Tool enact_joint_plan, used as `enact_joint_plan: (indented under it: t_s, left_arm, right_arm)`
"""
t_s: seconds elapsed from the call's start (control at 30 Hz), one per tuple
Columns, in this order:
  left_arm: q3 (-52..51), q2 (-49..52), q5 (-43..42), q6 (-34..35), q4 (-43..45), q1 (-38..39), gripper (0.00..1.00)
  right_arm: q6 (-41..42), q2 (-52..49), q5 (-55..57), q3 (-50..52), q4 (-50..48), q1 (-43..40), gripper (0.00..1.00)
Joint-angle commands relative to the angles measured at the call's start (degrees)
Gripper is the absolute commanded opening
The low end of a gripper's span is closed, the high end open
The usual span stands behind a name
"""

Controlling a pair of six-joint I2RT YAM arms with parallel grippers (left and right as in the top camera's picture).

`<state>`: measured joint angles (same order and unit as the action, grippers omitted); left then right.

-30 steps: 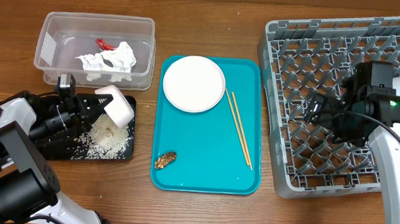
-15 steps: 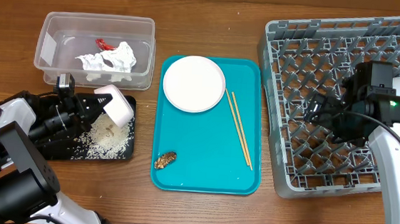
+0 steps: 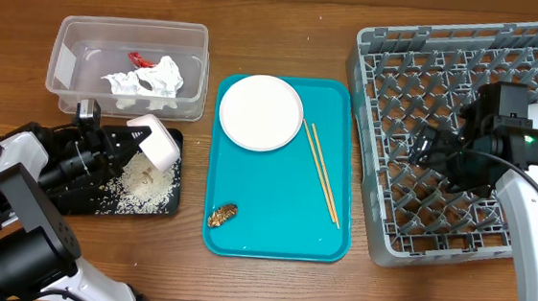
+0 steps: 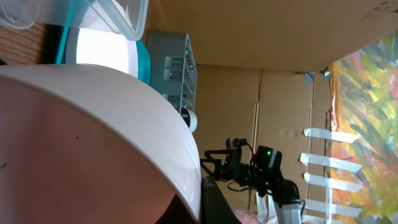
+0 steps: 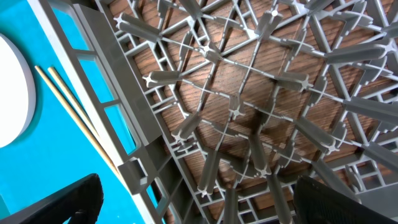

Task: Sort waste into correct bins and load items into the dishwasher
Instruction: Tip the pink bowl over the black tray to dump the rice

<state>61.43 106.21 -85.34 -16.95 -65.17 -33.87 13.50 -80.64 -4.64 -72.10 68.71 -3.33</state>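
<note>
The robot needs to swing its left gripper over the teal tray [image 3: 272, 228] and turn the tipped bowl upright. It should then lower the bowl and release it on the bare patch beside the chopsticks, because that patch is clear.
My left gripper [image 3: 133, 142] is shut on a small white bowl [image 3: 155, 141], tipped on its side over the black tray [image 3: 82, 203], where loose white rice [image 3: 143, 185] lies. The bowl fills the lower left of the left wrist view [image 4: 93, 137]. The clear tub [image 3: 65, 58] holds the crumpled napkin [image 3: 150, 79] and the red wrapper [image 3: 140, 60]. The round plate [image 3: 260, 111], the chopsticks [image 3: 323, 172] and the brown food lump [image 3: 223, 214] lie on the teal tray [image 3: 272, 228]. My right gripper [image 3: 425, 146] is open and empty over the left part of the grey dish rack [image 3: 383, 44], whose pegs [image 5: 249, 112] fill the right wrist view.
The teal tray lies between the black tray and the rack. The rack's left wall [image 5: 118, 106] stands close to the chopsticks [image 5: 74, 112]. Bare wooden table [image 3: 268, 285] lies along the front edge.
</note>
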Motion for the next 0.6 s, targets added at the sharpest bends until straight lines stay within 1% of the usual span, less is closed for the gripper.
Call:
enact_joint_plan:
  t_s: [0.0, 0.4, 0.57]
  left_arm:
    - [-0.31, 0.61, -1.64, -1.73, -0.20, -0.42, 0.04]
    - [-0.31, 0.61, -1.05, -2.43, -0.13, -0.42, 0.04]
    - [-0.31, 0.61, 1.51, -2.32, 0.26, -0.81, 0.04]
  right_arm:
    - [0.04, 0.26, 0.11, -0.76, 0.02, -0.07, 1.00]
    - [0.07, 0.26, 0.11, -0.76, 0.04, -0.07, 1.00]
    - [0.07, 0.26, 0.11, -0.76, 0.09, -0.07, 1.00]
